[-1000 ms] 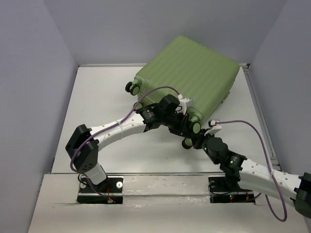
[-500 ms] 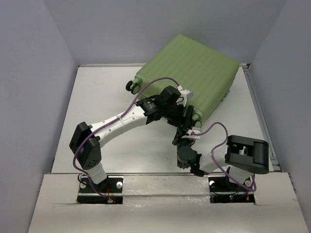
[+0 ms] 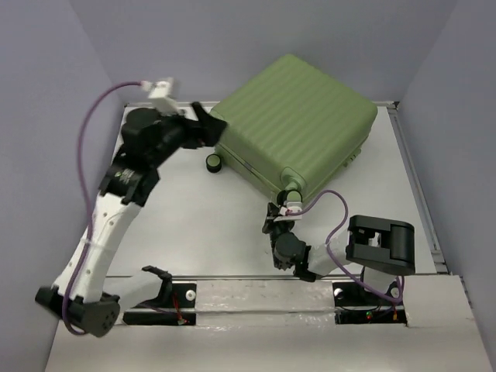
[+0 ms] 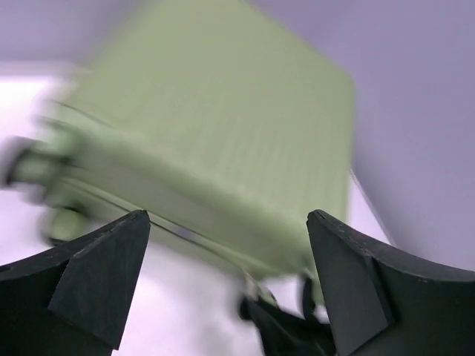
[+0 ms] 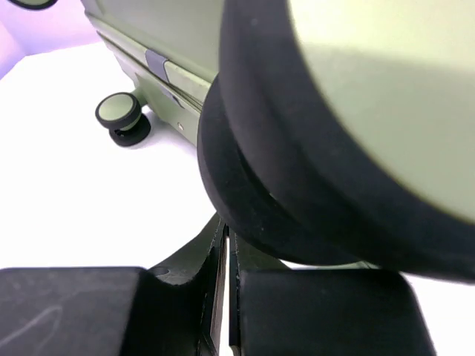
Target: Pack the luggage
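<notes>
I will next lower my left gripper left in its wrist view, open fingers astride the luggage's jutting upper wheel.
The luggage [image 3: 298, 124], a light-green ribbed suitcase, lies closed at the back right of the table [image 3: 178, 225]. In the left wrist view the luggage [image 4: 223, 126] is blurred. My left gripper [image 3: 208, 124] hovers open at its left corner with nothing between the fingers [image 4: 104, 274]; the left gripper [image 4: 228, 216] faces the suitcase's long side. My right gripper [image 3: 273, 215] is shut and empty just below the near corner wheel [image 3: 291, 180]. That black wheel [image 5: 312, 148] fills the right wrist view, right above the shut right gripper [image 5: 231, 245].
A second wheel [image 3: 214, 163] sticks out at the suitcase's left side, also seen as the small wheel [image 5: 122, 115]. My right arm's folded elbow [image 3: 380, 244] sits at the near right. Grey walls close in the table on three sides.
My left arm swung up and away from the suitcase's near edge to its far left corner, and its gripper opened wide. The right arm folded back, its gripper still shut by the near wheel.
</notes>
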Available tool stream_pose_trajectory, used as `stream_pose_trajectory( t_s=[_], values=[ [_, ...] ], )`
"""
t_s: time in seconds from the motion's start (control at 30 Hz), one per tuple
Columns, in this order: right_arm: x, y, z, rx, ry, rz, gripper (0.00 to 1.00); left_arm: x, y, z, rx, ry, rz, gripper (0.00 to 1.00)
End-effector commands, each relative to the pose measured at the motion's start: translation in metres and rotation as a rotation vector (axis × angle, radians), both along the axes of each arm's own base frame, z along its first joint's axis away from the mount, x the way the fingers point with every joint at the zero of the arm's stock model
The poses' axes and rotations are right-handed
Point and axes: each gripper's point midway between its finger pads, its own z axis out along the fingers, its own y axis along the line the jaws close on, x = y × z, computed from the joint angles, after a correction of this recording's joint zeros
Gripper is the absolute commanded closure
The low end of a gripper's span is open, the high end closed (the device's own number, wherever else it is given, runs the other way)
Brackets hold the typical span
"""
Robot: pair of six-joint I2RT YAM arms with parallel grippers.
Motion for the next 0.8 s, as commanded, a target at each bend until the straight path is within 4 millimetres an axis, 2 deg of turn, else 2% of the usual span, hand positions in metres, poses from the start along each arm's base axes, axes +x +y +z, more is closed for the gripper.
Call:
stream_pose_trajectory(
  t_s=[0.0, 0.03, 0.17, 0.2, 0.23, 0.27, 0.3, 0.33, 0.43, 0.47, 0.53, 0.67, 0.73, 0.77],
  values=[
    [-0.015, 0.017, 0.078, 0.398, -0.141, 0.13, 0.93, 0.04, 0.092, -0.028, -0.003, -0.002, 0.22, 0.01],
    [-0.015, 0.017, 0.077, 0.393, -0.141, 0.133, 0.93, 0.052, 0.118, -0.047, 0.029, 0.028, 0.275, 0.01],
    [-0.015, 0.023, 0.074, 0.386, -0.14, 0.146, 0.93, 0.089, 0.153, -0.077, 0.16, 0.058, 0.423, 0.01],
    [-0.015, 0.024, 0.071, 0.386, -0.137, 0.15, 0.93, 0.092, 0.153, -0.071, 0.162, 0.033, 0.424, 0.01],
    [-0.013, 0.024, 0.068, 0.384, -0.135, 0.146, 0.93, 0.098, 0.151, -0.073, 0.163, 0.025, 0.41, 0.01],
    [-0.013, 0.025, 0.068, 0.382, -0.136, 0.149, 0.93, 0.104, 0.143, -0.061, 0.146, -0.044, 0.367, 0.01],
    [-0.013, 0.025, 0.067, 0.381, -0.135, 0.153, 0.93, 0.107, 0.142, -0.058, 0.146, -0.07, 0.365, 0.01],
    [-0.013, 0.025, 0.065, 0.382, -0.132, 0.157, 0.93, 0.108, 0.136, -0.057, 0.14, -0.086, 0.324, 0.01],
    [-0.015, 0.023, 0.063, 0.386, -0.128, 0.171, 0.93, 0.122, 0.135, -0.06, 0.195, -0.109, 0.301, 0.01],
    [-0.016, 0.022, 0.063, 0.386, -0.126, 0.173, 0.93, 0.129, 0.137, -0.071, 0.22, -0.087, 0.308, 0.01],
    [-0.016, 0.022, 0.061, 0.385, -0.123, 0.177, 0.93, 0.136, 0.136, -0.072, 0.241, -0.097, 0.296, 0.01],
    [-0.017, 0.021, 0.062, 0.386, -0.125, 0.186, 0.93, 0.151, 0.117, -0.092, 0.286, -0.076, 0.216, 0.01],
    [-0.017, 0.019, 0.063, 0.386, -0.125, 0.183, 0.93, 0.154, 0.103, -0.095, 0.311, -0.081, 0.182, 0.01],
    [-0.018, 0.019, 0.064, 0.386, -0.127, 0.184, 0.93, 0.158, 0.099, -0.108, 0.333, -0.047, 0.168, 0.01]
  ],
)
